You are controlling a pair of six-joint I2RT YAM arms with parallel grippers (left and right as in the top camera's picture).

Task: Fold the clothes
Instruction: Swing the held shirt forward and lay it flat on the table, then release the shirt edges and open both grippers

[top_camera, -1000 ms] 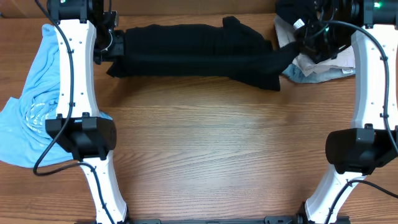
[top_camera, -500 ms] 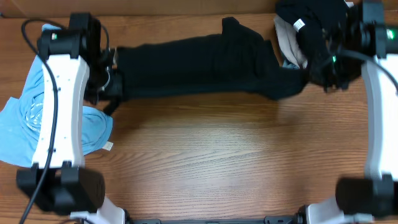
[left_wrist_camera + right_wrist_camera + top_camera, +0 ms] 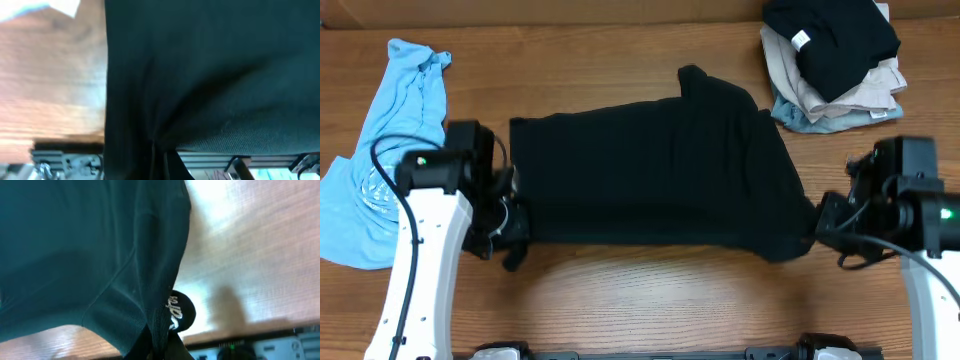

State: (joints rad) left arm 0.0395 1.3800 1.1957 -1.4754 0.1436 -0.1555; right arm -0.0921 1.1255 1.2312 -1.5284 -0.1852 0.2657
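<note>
I will next move my left gripper down and outward and let go of the pinched edge, because the shirt's flat side point(image 3: 540, 188) point(image 3: 150, 65) by the light blue T-shirt is below and outward.
The clothes, a black short-sleeved shirt point(image 3: 650, 165), lie stretched across the middle of the table. My left gripper point(image 3: 513, 233) is shut on the shirt's near left corner, and in the left wrist view the dark cloth point(image 3: 200, 75) bunches into the pinch point(image 3: 159, 162). My right gripper point(image 3: 817, 224) is shut on the shirt's near right end. The right wrist view shows the sleeve hem with a small white logo point(image 3: 174, 311) gathered between the fingers point(image 3: 161, 342). The collar end point(image 3: 692, 75) points to the right.
A light blue T-shirt point(image 3: 380, 160) lies crumpled at the left edge, beside the left arm. A stack of folded garments point(image 3: 832, 62), black on beige and grey-blue, sits at the far right corner. Bare wood point(image 3: 660, 300) runs along the near side.
Both arms have drawn back from the far edge toward the near side, dragging the black shirt with them. It has spread from a narrow bundle into a wide sheet.
</note>
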